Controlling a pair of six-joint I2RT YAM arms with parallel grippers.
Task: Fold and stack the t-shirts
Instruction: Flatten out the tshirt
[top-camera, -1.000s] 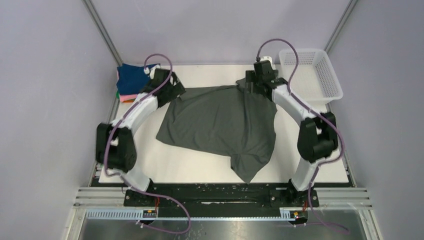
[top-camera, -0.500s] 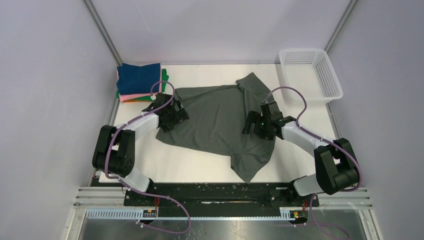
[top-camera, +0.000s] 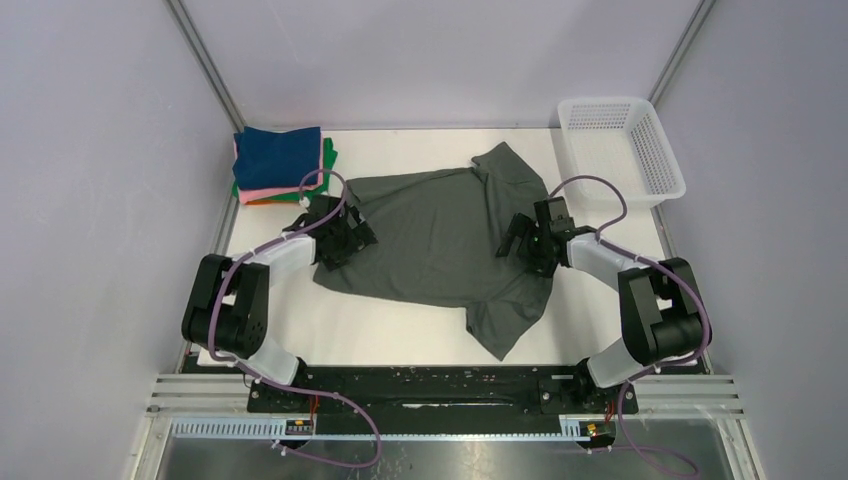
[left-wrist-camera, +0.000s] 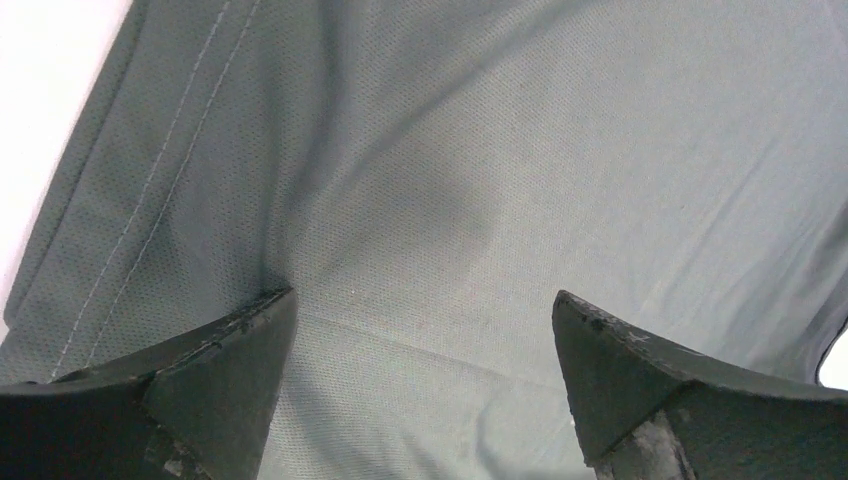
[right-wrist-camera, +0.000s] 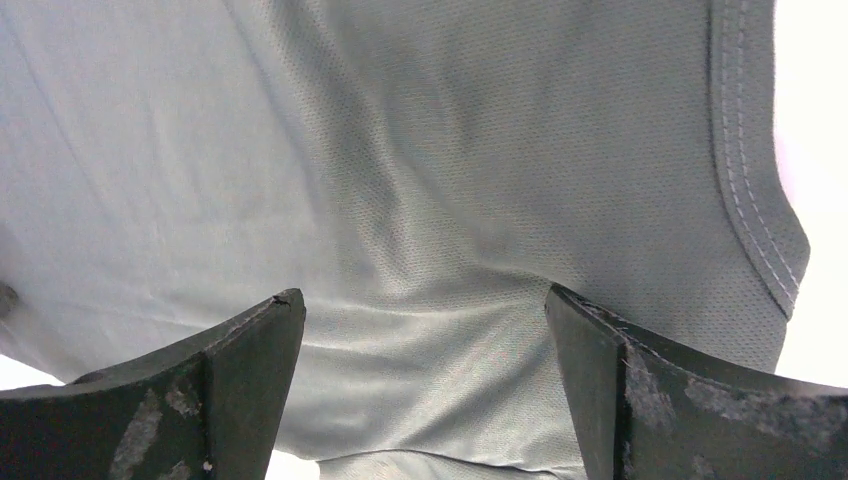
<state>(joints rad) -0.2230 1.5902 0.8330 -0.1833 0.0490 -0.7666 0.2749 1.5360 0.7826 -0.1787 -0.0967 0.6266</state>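
Note:
My left gripper moves back and to the left in the top view onto the t-shirt's near hem corner (top-camera: 320, 279) next, since it lies between my fingers and my base.
A large dark grey-green t-shirt (top-camera: 440, 240) lies spread and rumpled on the white table, one sleeve reaching toward the near edge. My left gripper (top-camera: 342, 240) is low over its left edge, open, with grey cloth (left-wrist-camera: 420, 180) under and between the fingers. My right gripper (top-camera: 528, 243) is low over the shirt's right side, also open, above creased cloth (right-wrist-camera: 420, 200) near a stitched hem (right-wrist-camera: 745, 180). Folded t-shirts are stacked at the back left: navy blue (top-camera: 279, 155) on top, then pink (top-camera: 255, 190), orange and green (top-camera: 329, 158).
A white mesh basket (top-camera: 620, 150) stands at the back right corner. Bare white table (top-camera: 380, 325) shows in front of the shirt. Metal frame posts rise at both back corners, and purple cables loop over both arms.
Both arms drew back from the far edge of the shirt and came down onto its left and right sides. The right gripper shifted a little further back-right in the last half second.

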